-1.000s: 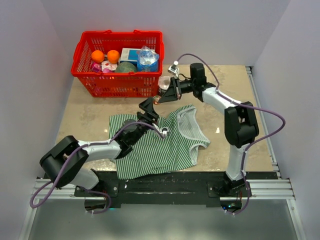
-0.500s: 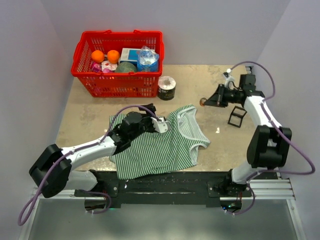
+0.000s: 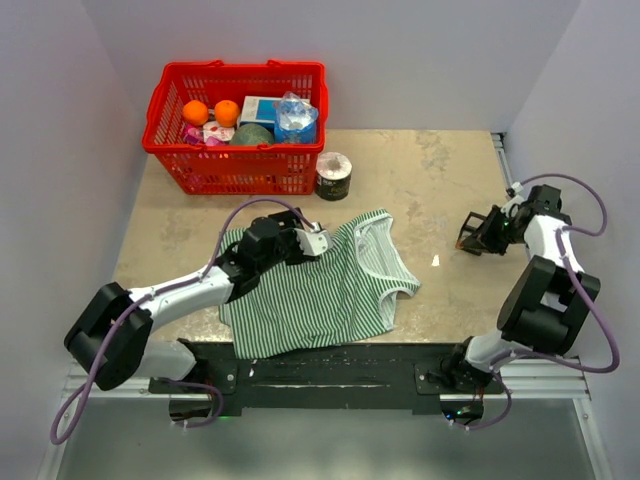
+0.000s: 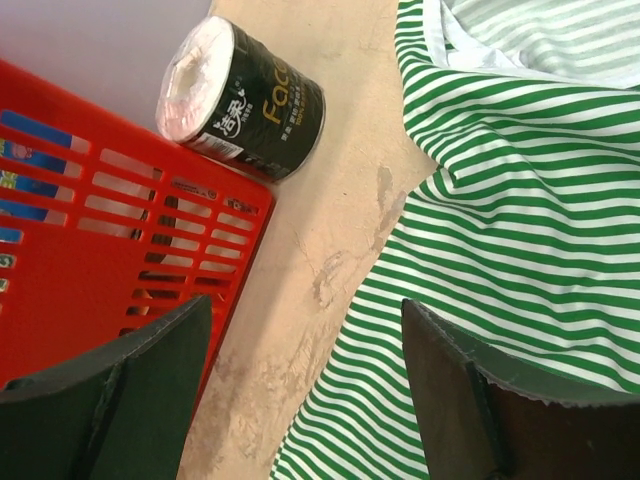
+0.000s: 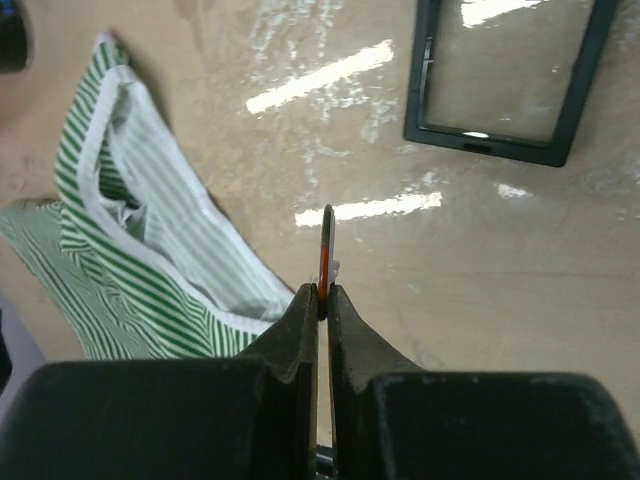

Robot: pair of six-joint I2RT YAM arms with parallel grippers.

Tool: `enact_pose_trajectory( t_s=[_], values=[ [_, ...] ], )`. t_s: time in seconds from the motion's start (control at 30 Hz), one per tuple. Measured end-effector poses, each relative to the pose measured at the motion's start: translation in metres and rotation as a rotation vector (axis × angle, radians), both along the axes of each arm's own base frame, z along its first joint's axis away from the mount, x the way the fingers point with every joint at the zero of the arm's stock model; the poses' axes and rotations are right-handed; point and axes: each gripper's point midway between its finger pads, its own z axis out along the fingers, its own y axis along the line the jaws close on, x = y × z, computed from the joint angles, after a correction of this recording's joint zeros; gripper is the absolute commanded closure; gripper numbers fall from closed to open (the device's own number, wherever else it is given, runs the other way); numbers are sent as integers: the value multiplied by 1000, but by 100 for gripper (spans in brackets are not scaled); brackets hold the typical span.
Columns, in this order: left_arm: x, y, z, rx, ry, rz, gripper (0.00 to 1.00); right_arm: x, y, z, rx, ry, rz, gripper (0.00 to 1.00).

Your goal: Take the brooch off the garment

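Observation:
I should carry the brooch (image 5: pixel 325 245) outward with my right gripper to the black square frame (image 5: pixel 505 72) and let go of it inside, because the frame's middle is empty.
The garment (image 3: pixel 320 300), a green-and-white striped sleeveless top, lies flat at the table's front centre; it also shows in the left wrist view (image 4: pixel 520 230) and the right wrist view (image 5: pixel 130 260). My left gripper (image 3: pixel 312 243) hovers over its upper left edge, open (image 4: pixel 305 400), with bare table and stripes between the fingers. My right gripper (image 3: pixel 478 235) is at the table's right side, away from the cloth. It is shut (image 5: pixel 322 300) on the brooch (image 5: pixel 325 245), a thin disc seen edge-on with a red rim, held above the table.
A small black square frame (image 5: pixel 510 80) lies on the table just beyond the right gripper. A toilet paper roll (image 3: pixel 333 175) stands behind the garment, beside a red basket (image 3: pixel 235 165) of groceries at the back left. Walls close in on three sides.
The right arm has swung from near the toilet paper roll to the table's right side, still shut on the brooch. The left gripper has opened wide and drawn back a little over the garment.

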Motion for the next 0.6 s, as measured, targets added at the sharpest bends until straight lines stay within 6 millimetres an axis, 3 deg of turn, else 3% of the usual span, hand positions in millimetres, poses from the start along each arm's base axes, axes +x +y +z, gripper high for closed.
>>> enact_pose_trajectory(
  t_s=[0.27,0.6],
  values=[
    [0,1,-7,-2,34,11,21,9,-20,-36,-48,98,-44,100],
    [2,1,-13,50,80,8,22,45,-40,-37,-89,24,-72,100]
  ],
)
